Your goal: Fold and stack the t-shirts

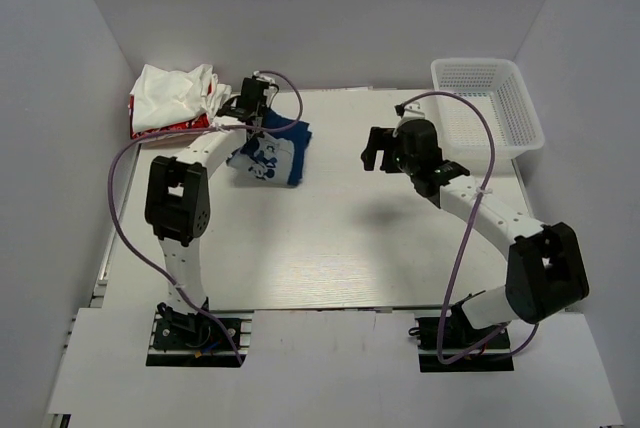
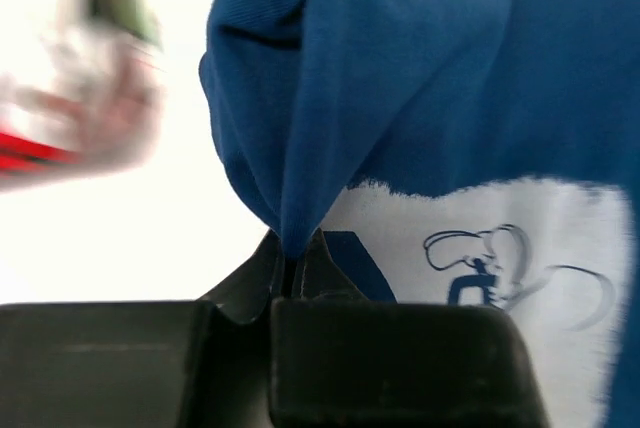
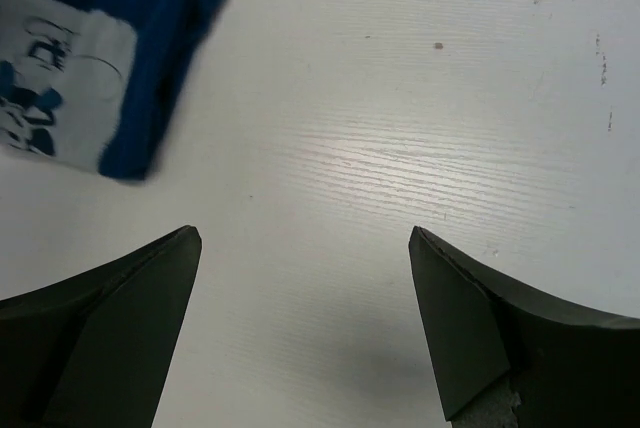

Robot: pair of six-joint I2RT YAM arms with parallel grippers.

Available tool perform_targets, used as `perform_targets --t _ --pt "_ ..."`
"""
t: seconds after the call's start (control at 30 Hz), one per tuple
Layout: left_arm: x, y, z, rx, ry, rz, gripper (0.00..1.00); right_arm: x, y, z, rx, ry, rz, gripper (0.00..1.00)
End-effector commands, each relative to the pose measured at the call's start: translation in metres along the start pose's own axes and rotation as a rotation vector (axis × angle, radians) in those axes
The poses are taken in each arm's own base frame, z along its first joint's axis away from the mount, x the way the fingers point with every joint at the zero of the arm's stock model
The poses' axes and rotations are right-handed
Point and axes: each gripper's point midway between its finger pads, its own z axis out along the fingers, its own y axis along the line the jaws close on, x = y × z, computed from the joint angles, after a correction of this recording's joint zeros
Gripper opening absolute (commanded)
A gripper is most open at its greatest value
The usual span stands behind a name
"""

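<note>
I should move my left gripper left in the top view, over the heap of white t-shirts, and release the navy blue t-shirt's fold.
The navy blue t-shirt with its pale grey print hangs folded from my left gripper over the back left of the table. My left gripper is shut on a pinch of its blue cloth, with the print showing to the right in the left wrist view. A heap of white t-shirts with red parts lies just left of it, blurred in the left wrist view. My right gripper is open and empty over bare table, right of the navy shirt.
A white plastic mesh basket stands at the back right. The table is white, with walls close on the left, right and back. Purple cables loop from both arms.
</note>
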Motion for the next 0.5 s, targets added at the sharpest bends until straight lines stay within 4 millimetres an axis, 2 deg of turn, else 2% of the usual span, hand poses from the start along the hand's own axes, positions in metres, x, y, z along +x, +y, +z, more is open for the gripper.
perform_targets --t 0.0,0.03,0.07,0.13,0.17,0.2,0.23,0.27,0.3,0.33,0.37,0.4,0.47 --pt "-0.076 0.065 -0.050 -0.189 -0.187 0.112 0.00 -0.023 -0.002 0.006 0.023 -0.049 -0.018 0.90" --pt "-0.087 0.076 -0.055 -0.207 -0.206 0.140 0.00 -0.016 -0.004 0.011 0.030 -0.027 -0.018 0.90" --pt "-0.091 0.080 -0.058 -0.221 -0.207 0.157 0.00 -0.019 -0.003 0.012 0.028 -0.030 -0.022 0.90" --pt "-0.105 0.100 -0.066 -0.261 -0.229 0.179 0.00 -0.015 -0.006 0.016 0.038 -0.018 -0.021 0.90" --pt "-0.111 0.103 -0.070 -0.267 -0.242 0.187 0.00 -0.014 -0.006 0.018 0.040 -0.014 -0.022 0.90" --pt "-0.112 0.110 -0.069 -0.278 -0.233 0.192 0.00 -0.014 -0.005 0.019 0.039 -0.014 -0.020 0.90" --pt "-0.130 0.115 -0.081 -0.287 -0.273 0.175 0.00 -0.014 -0.006 0.020 0.039 -0.011 -0.024 0.90" --pt "-0.127 0.127 -0.072 -0.302 -0.247 0.177 0.00 -0.012 -0.008 0.023 0.049 -0.004 -0.022 0.90" --pt "-0.130 0.125 -0.074 -0.282 -0.245 0.184 0.00 -0.013 -0.008 0.023 0.049 -0.008 -0.019 0.90" --pt "-0.145 0.138 -0.082 -0.304 -0.279 0.157 0.00 -0.013 -0.008 0.025 0.054 -0.008 -0.021 0.90" --pt "-0.148 0.147 -0.086 -0.308 -0.284 0.158 0.00 -0.004 -0.013 0.027 0.073 0.028 -0.023 0.90" --pt "-0.153 0.146 -0.085 -0.300 -0.295 0.157 0.00 -0.005 -0.013 0.027 0.076 0.026 -0.021 0.90" --pt "-0.163 0.163 -0.095 -0.314 -0.324 0.131 0.00 -0.001 -0.014 0.032 0.080 0.043 -0.028 0.90"
